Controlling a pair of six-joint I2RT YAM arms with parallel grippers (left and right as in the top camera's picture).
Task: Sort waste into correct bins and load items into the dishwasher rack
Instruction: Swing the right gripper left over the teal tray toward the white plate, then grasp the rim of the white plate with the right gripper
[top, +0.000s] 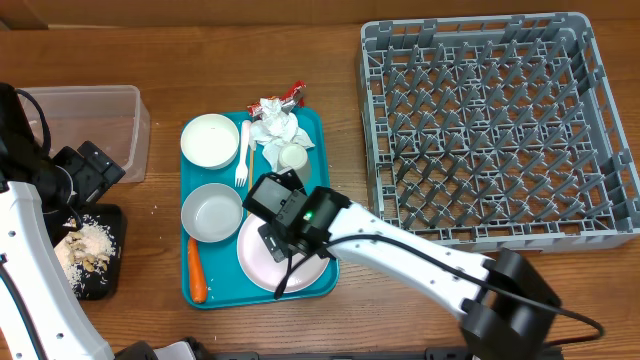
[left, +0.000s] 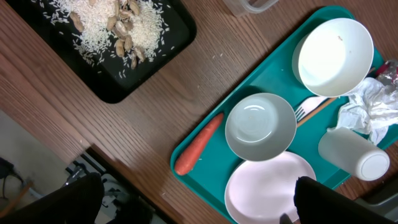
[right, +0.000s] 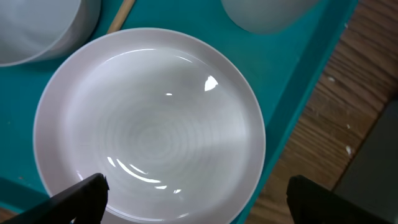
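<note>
I will next move my right gripper to the right in the overhead view and lower it with its fingers on both sides of the plate's rack-side rim (right: 259, 163), because the whole plate is wider than its open fingers.
A teal tray (top: 320, 135) holds two white bowls (top: 210, 140) (top: 211, 212), a white fork (top: 242, 160), a crumpled napkin (top: 275, 125), a red-and-silver wrapper (top: 292, 95), a white cup (top: 293, 157), a white plate (top: 260, 262) and an orange carrot (top: 197, 270). My right gripper (top: 283, 232) is open and empty just above the plate (right: 149, 118), its fingers (right: 199, 202) spread over the plate's near rim. My left gripper (top: 92, 168) is open and empty between the clear tub (top: 90, 120) and the black tray (top: 108, 225), which holds rice-and-nut scraps (left: 118, 25). The grey rack (top: 500, 130) is empty.
The left wrist view shows the carrot (left: 199, 143), the small bowl (left: 260, 126), the large bowl (left: 336, 57), the cup (left: 354, 152) and the napkin (left: 370, 106) on the teal tray (left: 217, 174). Rice grains lie loose on the wood by the black tray.
</note>
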